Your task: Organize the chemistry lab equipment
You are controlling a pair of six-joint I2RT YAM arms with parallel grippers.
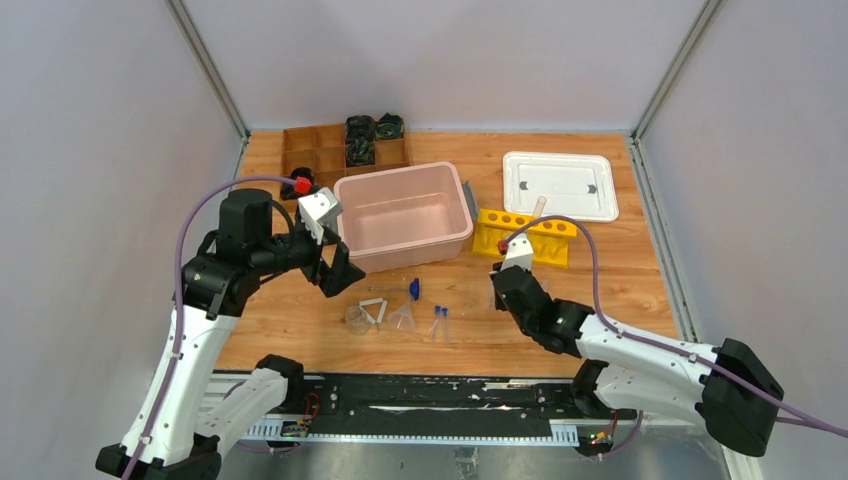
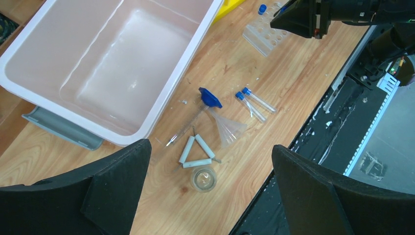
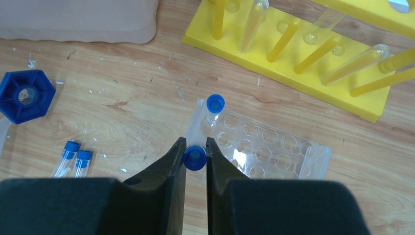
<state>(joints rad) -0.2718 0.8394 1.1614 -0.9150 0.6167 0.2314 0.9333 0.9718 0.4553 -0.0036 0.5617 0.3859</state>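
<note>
My right gripper eases back and down to the holed tray's near corner below it next and releases the tube, as that tray holds another.
My right gripper [image 3: 195,141] is shut on the cap of a blue-capped tube [image 3: 195,157], upright over the near left corner of the clear holed tray [image 3: 274,152]. A second blue-capped tube [image 3: 215,104] stands in that tray. The yellow rack [image 3: 293,54], with clear tubes in it, lies just behind. My left gripper [image 2: 210,149] hangs open above the white wire triangle [image 2: 195,152], touching nothing. The small beaker [image 2: 204,178], funnel [image 2: 227,127], blue-footed measuring cylinder [image 2: 209,97] and two lying tubes [image 2: 252,103] are grouped there.
The large pink bin [image 1: 410,250] stands open behind the small items, its white lid [image 1: 559,185] at the back right. A brown compartment box [image 1: 330,150] sits at the back left. The black base rail [image 1: 430,400] runs along the near table edge.
</note>
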